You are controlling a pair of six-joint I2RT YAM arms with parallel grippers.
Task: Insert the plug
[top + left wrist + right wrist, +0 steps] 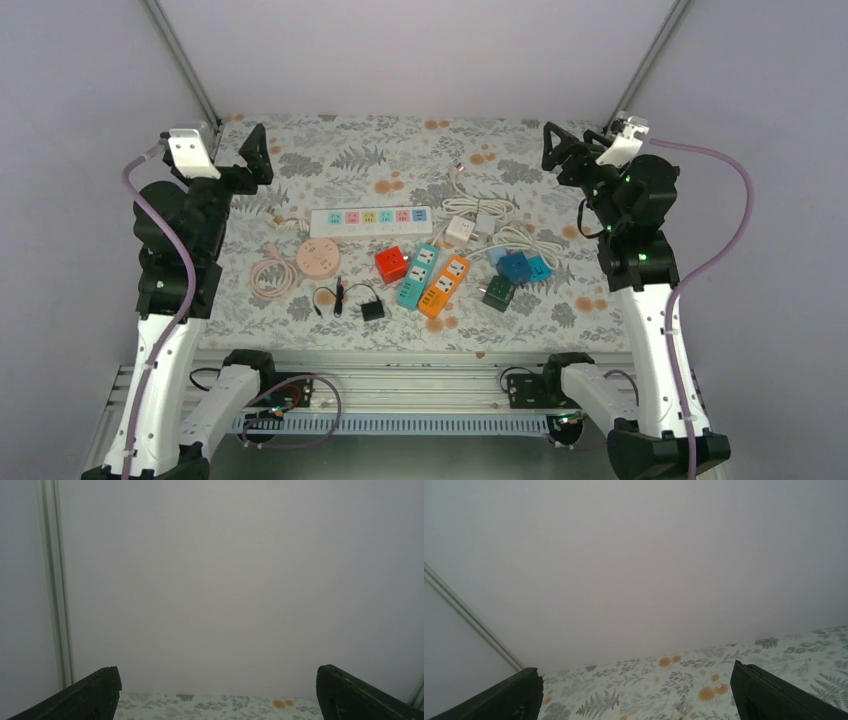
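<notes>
Next I need to bring my right gripper back, down and to the left in the top view, tilting it onto the red cube [391, 264], because the gripper's fingers face the wall.
A white power strip [370, 219] with coloured sockets lies mid-table. A white plug block [460, 229] with a coiled white cable [478, 208] sits to its right. A small black adapter [372, 310] with a black cable [335, 296] lies near the front. My left gripper [256, 152] is raised at the far left, open and empty; its wrist view shows only the wall and the table's far edge [215, 706]. My right gripper [556, 148] is raised at the far right, open and empty.
On the floral cloth [330, 150] lie a pink round socket [318, 260] with a pink cable, a red cube [391, 264], teal [417, 274] and orange [445, 285] strips, blue cubes [516, 266] and a green cube [498, 293]. Walls enclose the table.
</notes>
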